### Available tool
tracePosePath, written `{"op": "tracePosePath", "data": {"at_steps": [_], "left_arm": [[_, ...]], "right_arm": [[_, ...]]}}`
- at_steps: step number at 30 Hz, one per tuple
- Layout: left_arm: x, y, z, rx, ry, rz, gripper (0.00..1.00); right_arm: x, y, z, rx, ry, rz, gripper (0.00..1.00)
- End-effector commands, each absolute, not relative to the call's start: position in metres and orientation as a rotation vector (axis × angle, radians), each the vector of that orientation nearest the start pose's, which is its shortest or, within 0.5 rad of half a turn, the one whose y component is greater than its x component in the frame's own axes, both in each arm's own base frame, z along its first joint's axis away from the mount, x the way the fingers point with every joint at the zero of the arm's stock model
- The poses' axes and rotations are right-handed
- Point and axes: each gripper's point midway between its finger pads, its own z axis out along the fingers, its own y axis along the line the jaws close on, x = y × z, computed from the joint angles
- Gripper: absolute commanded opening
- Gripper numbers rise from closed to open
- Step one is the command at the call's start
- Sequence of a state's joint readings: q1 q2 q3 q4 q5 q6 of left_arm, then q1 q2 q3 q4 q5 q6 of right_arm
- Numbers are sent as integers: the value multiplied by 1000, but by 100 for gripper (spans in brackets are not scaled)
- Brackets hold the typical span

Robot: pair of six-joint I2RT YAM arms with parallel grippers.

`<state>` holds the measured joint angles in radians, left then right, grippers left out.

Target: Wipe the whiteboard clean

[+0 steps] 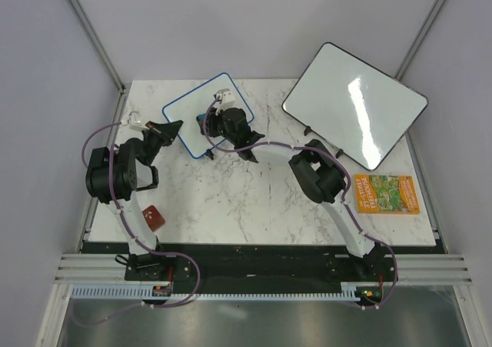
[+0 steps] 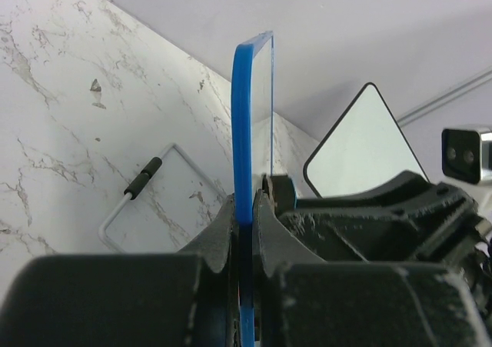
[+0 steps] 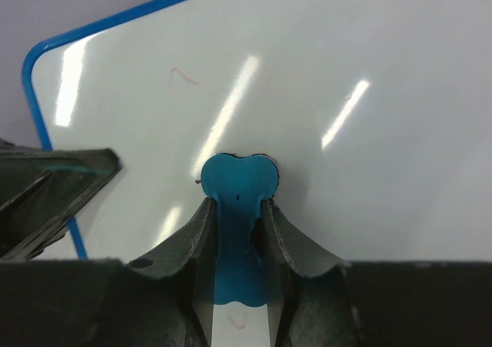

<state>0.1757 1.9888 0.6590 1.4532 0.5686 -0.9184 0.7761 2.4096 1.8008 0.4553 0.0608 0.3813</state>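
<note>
My right gripper will wipe the eraser back across the faint red mark below it, past the blue rim (image 2: 244,116), down to the marble.
The small blue-rimmed whiteboard (image 1: 194,113) stands tilted at the back left of the table. My left gripper (image 1: 171,129) is shut on its blue rim (image 2: 244,116) partway along the left short edge. My right gripper (image 1: 209,125) is shut on a blue eraser (image 3: 238,208) and presses it flat on the board's white face (image 3: 346,70). Faint red marks remain on the board (image 3: 184,76), one above left of the eraser and one below it between the fingers.
A larger black-rimmed whiteboard (image 1: 354,115) leans at the back right. A colourful booklet (image 1: 386,194) lies at the right edge. A small red-brown block (image 1: 154,218) lies near the left arm's base. A wire stand (image 2: 146,201) lies on the marble top.
</note>
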Motion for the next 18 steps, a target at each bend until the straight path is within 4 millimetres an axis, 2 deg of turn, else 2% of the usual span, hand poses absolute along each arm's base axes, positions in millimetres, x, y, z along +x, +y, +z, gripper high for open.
{"op": "tracePosePath", "data": {"at_steps": [1,4,7,12,18], "left_arm": [[447,-69,152,-41,1410,-967,2],[447,-69,152,-41,1410,-967,2],[447,-69,152,-39,1410,-970,2],[447,-70,152,-39,1410,-970,2],[446,-70,152,-39,1411,-971,2]], "right_arm": [[414,505,47,-408,2015,870,0],[399,504,37,-418,2041,860,0],[398,493,23,-376,2066,781,0],[418,459,22,-285,2057,562,0],[437,423,19,-162,2062,385,0]]}}
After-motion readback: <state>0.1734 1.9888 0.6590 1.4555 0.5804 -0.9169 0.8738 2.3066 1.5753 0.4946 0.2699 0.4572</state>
